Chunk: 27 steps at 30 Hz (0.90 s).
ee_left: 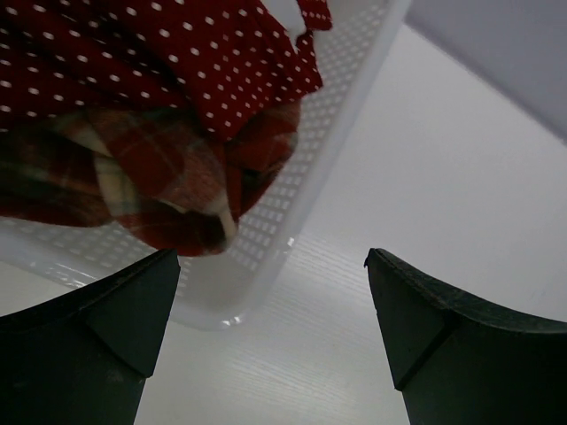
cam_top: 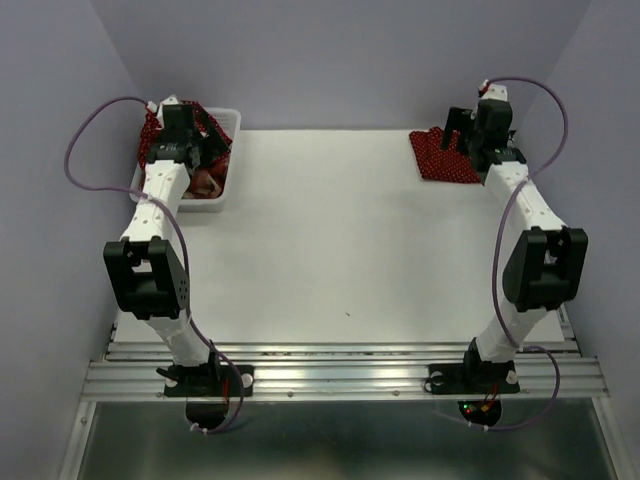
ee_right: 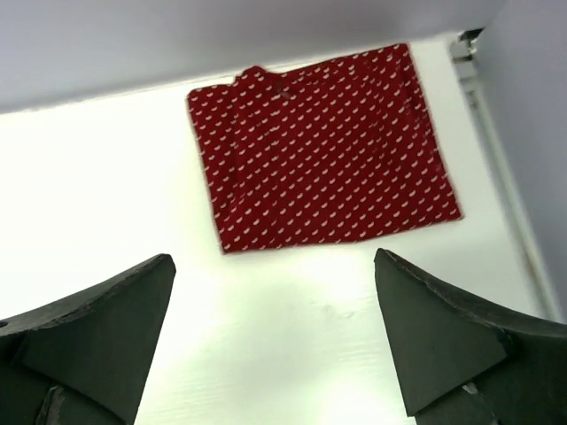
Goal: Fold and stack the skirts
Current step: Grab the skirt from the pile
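Note:
The left gripper needs to move outward and down next, onto the polka-dot skirt in the basket, at its pointed fold above the plaid [cam_top: 213,164] [ee_left: 222,120].
A folded dark red polka-dot skirt [cam_top: 440,157] lies flat at the table's far right; it also shows in the right wrist view [ee_right: 319,146]. My right gripper [ee_right: 275,301] is open and empty, above bare table just short of that skirt. A second dark red polka-dot skirt [ee_left: 168,53] and the red-and-cream plaid skirt [ee_left: 151,186] lie crumpled in the white mesh basket [ee_left: 292,204] at the far left. My left gripper [ee_left: 270,301] is open and empty, over the basket and the crumpled skirts in it. In the top view the left gripper [cam_top: 190,140] hovers at the basket [cam_top: 225,115].
Purple walls close the table on the left, back and right. A metal rail [cam_top: 340,365] runs along the near edge with both arm bases bolted to it. Purple cables loop off both arms.

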{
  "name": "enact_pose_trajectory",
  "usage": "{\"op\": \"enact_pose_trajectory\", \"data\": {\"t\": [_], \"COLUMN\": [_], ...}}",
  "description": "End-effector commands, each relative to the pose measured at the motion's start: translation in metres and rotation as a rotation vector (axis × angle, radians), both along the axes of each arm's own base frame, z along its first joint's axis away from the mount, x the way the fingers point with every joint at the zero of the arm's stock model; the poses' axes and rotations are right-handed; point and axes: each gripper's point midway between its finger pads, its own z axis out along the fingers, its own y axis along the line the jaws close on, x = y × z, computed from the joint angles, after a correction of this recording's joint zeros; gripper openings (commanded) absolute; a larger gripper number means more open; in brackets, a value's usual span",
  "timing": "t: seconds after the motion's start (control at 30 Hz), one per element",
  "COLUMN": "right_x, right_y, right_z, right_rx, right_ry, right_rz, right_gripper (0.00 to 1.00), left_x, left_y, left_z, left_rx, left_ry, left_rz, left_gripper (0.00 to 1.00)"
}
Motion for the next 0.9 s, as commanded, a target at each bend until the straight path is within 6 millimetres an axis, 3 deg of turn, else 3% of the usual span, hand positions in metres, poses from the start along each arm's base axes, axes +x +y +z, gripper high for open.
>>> {"op": "enact_pose_trajectory", "data": {"t": [0.0, 0.03, 0.07, 0.1, 0.17, 0.2, 0.27, 0.3, 0.33, 0.37, 0.4, 0.6, 0.67, 0.7, 0.77, 0.8, 0.83, 0.87], "right_x": [-0.029, -0.037, -0.041, -0.046, -0.050, -0.051, -0.054, -0.054, -0.057, -0.057, -0.059, -0.063, -0.064, -0.065, -0.067, -0.068, -0.070, -0.071], "right_y": [0.030, 0.037, 0.040, 0.041, 0.046, 0.046, 0.048, 0.048, 0.046, 0.044, 0.043, 0.037, 0.038, 0.037, 0.034, 0.033, 0.032, 0.033], "right_z": [-0.014, -0.005, -0.009, -0.014, -0.025, -0.027, -0.035, -0.036, -0.040, -0.040, -0.041, -0.049, -0.052, -0.054, -0.053, -0.053, -0.051, -0.050], "right_rx": [0.199, 0.225, 0.240, 0.253, 0.276, 0.281, 0.282, 0.280, 0.268, 0.262, 0.254, 0.220, 0.214, 0.209, 0.195, 0.191, 0.189, 0.192], "right_ry": [-0.072, -0.100, -0.103, -0.097, -0.090, -0.084, -0.060, -0.055, -0.032, -0.034, -0.025, 0.002, 0.018, 0.029, 0.030, 0.033, 0.030, 0.029], "right_rz": [0.050, 0.079, 0.089, 0.091, 0.105, 0.106, 0.113, 0.113, 0.109, 0.102, 0.094, 0.082, 0.086, 0.084, 0.073, 0.069, 0.068, 0.074], "right_gripper": [1.00, 1.00, 1.00, 1.00, 1.00, 1.00, 1.00, 1.00, 1.00, 1.00, 1.00, 1.00, 1.00, 1.00, 1.00, 1.00, 1.00, 1.00], "left_x": [0.011, 0.018, 0.020, 0.029, 0.043, 0.053, 0.068, 0.073, 0.079, 0.082, 0.084, 0.097, 0.104, 0.106, 0.110, 0.110, 0.109, 0.109], "left_y": [0.047, 0.059, 0.063, 0.067, 0.075, 0.077, 0.086, 0.089, 0.095, 0.097, 0.101, 0.111, 0.112, 0.113, 0.114, 0.113, 0.112, 0.111], "left_z": [0.029, 0.026, 0.034, 0.023, 0.033, 0.020, 0.032, 0.010, 0.005, 0.016, 0.001, -0.029, -0.034, -0.035, -0.032, -0.031, -0.022, -0.015], "left_rx": [0.024, 0.027, 0.024, 0.017, 0.001, -0.004, 0.006, 0.000, 0.002, 0.007, 0.009, 0.029, 0.029, 0.031, 0.035, 0.034, 0.029, 0.028], "left_ry": [-0.071, -0.066, -0.085, -0.065, -0.100, -0.080, -0.113, -0.057, -0.038, -0.063, -0.028, 0.009, 0.012, 0.012, 0.006, 0.009, -0.008, -0.023], "left_rz": [0.095, 0.112, 0.109, 0.108, 0.103, 0.097, 0.111, 0.114, 0.127, 0.138, 0.147, 0.180, 0.181, 0.183, 0.181, 0.178, 0.175, 0.173], "left_gripper": [0.99, 0.99, 0.99, 0.99, 0.99, 0.99, 0.99, 0.99, 0.99, 0.99, 0.99, 0.99, 0.93, 0.89, 0.57, 0.38, 0.00, 0.00]}}
